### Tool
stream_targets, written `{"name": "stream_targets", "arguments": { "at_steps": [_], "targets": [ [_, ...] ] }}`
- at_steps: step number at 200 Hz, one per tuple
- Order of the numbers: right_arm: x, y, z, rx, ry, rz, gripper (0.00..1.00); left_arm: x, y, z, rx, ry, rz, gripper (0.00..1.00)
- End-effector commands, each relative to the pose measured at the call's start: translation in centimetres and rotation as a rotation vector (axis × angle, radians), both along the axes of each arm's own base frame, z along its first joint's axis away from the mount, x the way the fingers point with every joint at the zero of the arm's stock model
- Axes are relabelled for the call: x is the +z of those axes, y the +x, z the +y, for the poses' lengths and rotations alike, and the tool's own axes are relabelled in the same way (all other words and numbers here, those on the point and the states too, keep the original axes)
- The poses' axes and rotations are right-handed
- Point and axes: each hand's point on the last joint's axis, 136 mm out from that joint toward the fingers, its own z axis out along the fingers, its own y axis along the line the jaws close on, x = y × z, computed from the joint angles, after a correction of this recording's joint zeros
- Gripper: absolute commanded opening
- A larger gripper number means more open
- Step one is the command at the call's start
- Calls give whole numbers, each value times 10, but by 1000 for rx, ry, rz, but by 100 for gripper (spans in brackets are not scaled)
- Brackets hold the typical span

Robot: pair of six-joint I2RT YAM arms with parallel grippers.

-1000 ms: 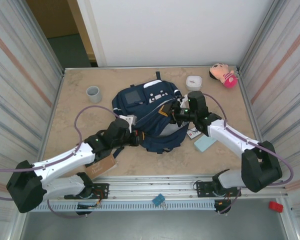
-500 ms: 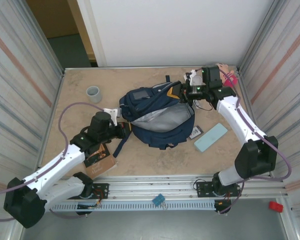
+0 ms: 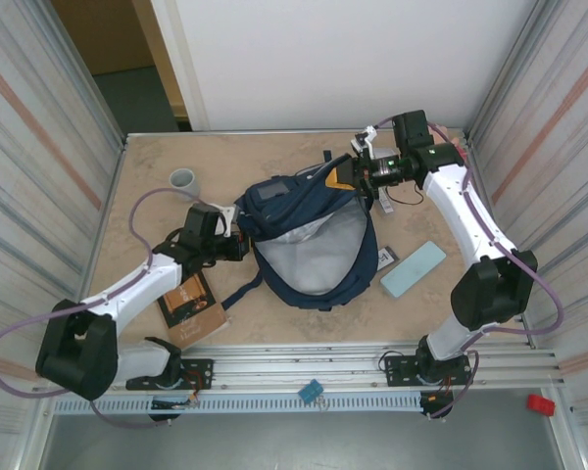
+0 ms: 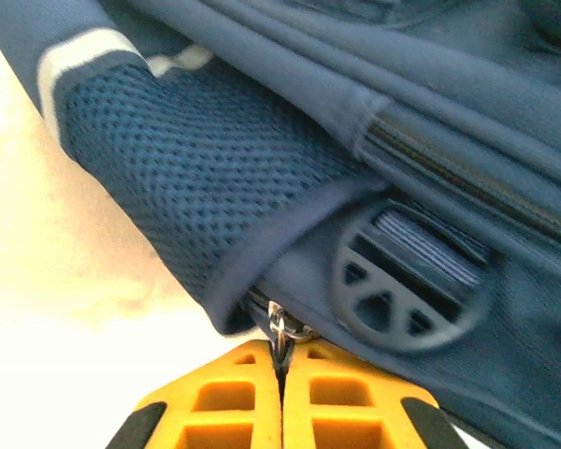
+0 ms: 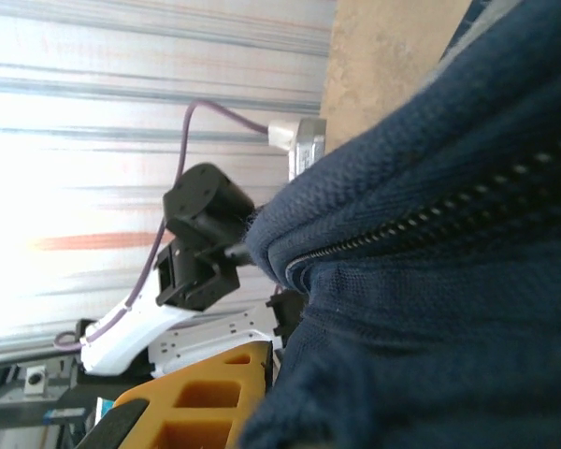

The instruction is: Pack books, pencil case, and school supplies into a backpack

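Observation:
The backpack's main compartment is already wide open, so my left gripper will stay beside the mesh pocket and open its yellow fingers to release the metal zip pull.
The navy backpack lies mid-table with its main compartment gaping and grey lining showing. My left gripper is at its left side, yellow fingers shut on the metal zip pull. My right gripper is shut on the backpack's far rim and holds it up; one yellow finger shows, the other is hidden by fabric. The book lies under my left arm. The teal pencil case and a white packet lie right of the backpack.
A grey cup stands at the back left. Corrugated walls close in both sides, with a metal rail along the near edge. Bare tabletop lies at the back left and in front of the backpack.
My right gripper has pulled the backpack's rim back and to the right while the left drew the zip pull leftward. The compartment has opened wide and the book is uncovered.

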Motion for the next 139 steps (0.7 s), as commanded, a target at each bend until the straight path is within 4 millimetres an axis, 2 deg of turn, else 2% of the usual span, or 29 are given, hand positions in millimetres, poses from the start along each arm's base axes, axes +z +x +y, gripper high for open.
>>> {"name": "stream_targets", "arguments": {
  "at_steps": [1,46,66,81,98,113,139],
  "targets": [
    [41,-35,9,159,131,-62,5,29,35,3,13,9,-164,2],
    [45,-43,11,181,138,-77,5,15,59,27,96,79,-175,5],
    [36,-31,15,130,114,-77,5,26,60,25,87,49,-180,14],
    [27,-14,17,49,96,-95,5,43,54,21,83,0,-176,32],
    [18,3,20,-28,117,-114,4,62,40,26,134,-36,-120,49],
    [13,14,25,-80,119,-140,3,76,26,38,233,-60,-52,56],
    [-4,28,38,-146,81,-173,4,89,4,39,287,-166,9,61]
  ]
}}
